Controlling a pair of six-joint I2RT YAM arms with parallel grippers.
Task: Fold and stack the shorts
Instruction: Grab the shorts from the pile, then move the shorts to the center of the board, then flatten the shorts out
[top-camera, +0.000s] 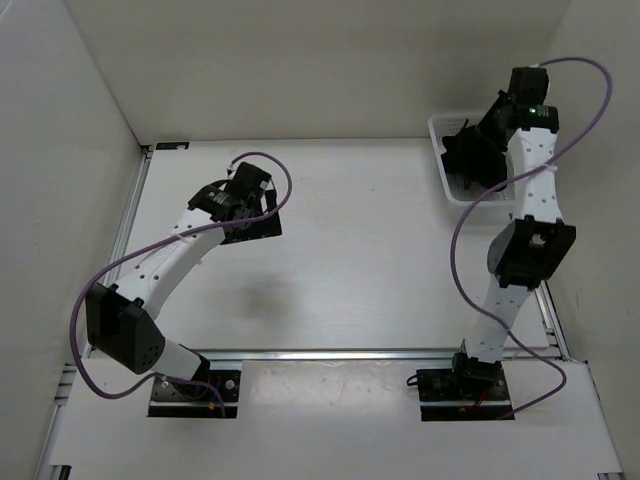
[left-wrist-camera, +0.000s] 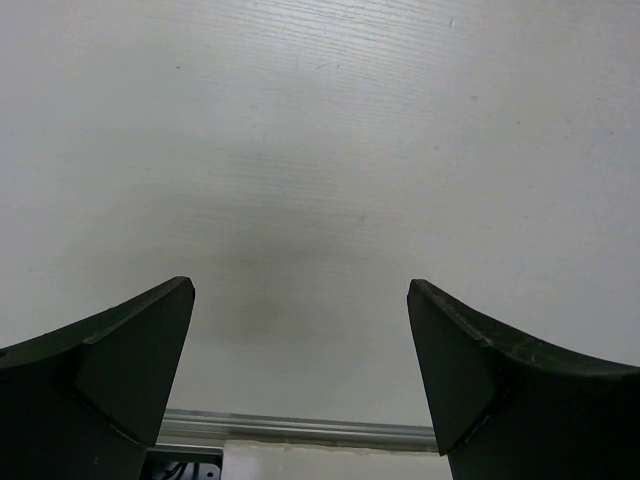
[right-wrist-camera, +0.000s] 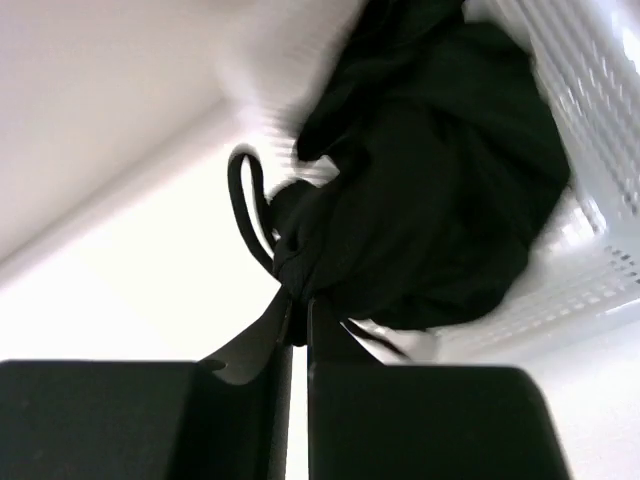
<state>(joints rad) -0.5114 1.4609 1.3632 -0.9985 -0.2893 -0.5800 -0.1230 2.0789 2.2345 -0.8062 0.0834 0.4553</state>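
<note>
My right gripper should lift the shorts (top-camera: 468, 160) clear of the basket, carry them to its left in the top view and let go, since the tabletop is bare there.
The black shorts (right-wrist-camera: 430, 190) hang bunched from my right gripper (right-wrist-camera: 298, 315), which is shut on a fold of the fabric, with a thin drawstring loop (right-wrist-camera: 245, 205) dangling at the left. In the top view the shorts (top-camera: 468, 160) are lifted over the white mesh basket (top-camera: 440, 135) at the back right, under my right gripper (top-camera: 478, 140). My left gripper (left-wrist-camera: 300, 300) is open and empty above bare table; in the top view it (top-camera: 245, 205) is at the back left.
The white mesh basket (right-wrist-camera: 600, 120) stands against the right wall. White walls close the table at the back and both sides. An aluminium rail (left-wrist-camera: 300, 428) runs along the near table edge.
</note>
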